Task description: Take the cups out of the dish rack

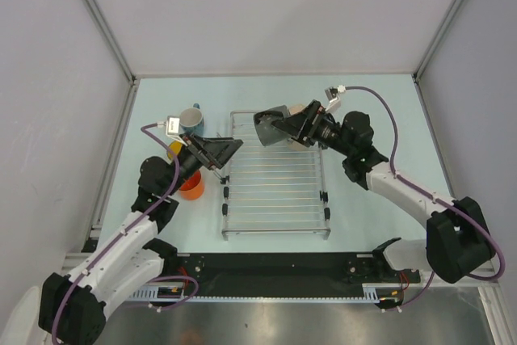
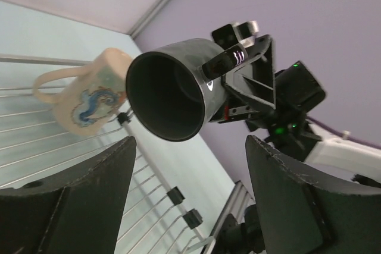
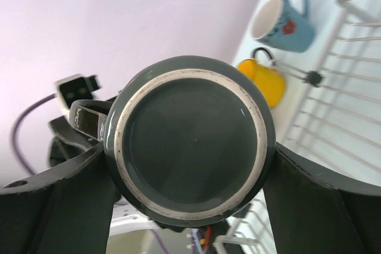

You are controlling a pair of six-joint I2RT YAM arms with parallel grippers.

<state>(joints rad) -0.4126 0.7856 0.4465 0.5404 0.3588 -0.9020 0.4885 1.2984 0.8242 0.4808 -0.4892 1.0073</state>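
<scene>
The dark grey cup's opening faces my left gripper's fingers, so I will next move my open left gripper to the right in the top view onto the cup's near rim.
My right gripper (image 1: pixel 279 128) is shut on a dark grey cup (image 1: pixel 269 127), holding it sideways above the far end of the dish rack (image 1: pixel 275 199). In the right wrist view the cup's base (image 3: pixel 190 147) fills the gap between the fingers. Its mouth (image 2: pixel 169 96) faces my left gripper (image 2: pixel 190 141), which stands open and empty just short of it, at the rack's left rim (image 1: pixel 234 149). A beige cup (image 2: pixel 83 96) with a blue design lies on the rack bars. The blue cup (image 1: pixel 192 119), yellow cup (image 1: pixel 174 149) and orange cup (image 1: pixel 191 186) stand on the table left of the rack.
The rack (image 2: pixel 89 165) has small black feet (image 2: pixel 191 218) along its edge. Walls close in the table at the back and both sides. The left arm (image 1: pixel 153 183) reaches over the yellow and orange cups. The blue cup (image 3: pixel 283 22) and yellow cup (image 3: pixel 265 78) sit close beside the rack (image 3: pixel 351 105).
</scene>
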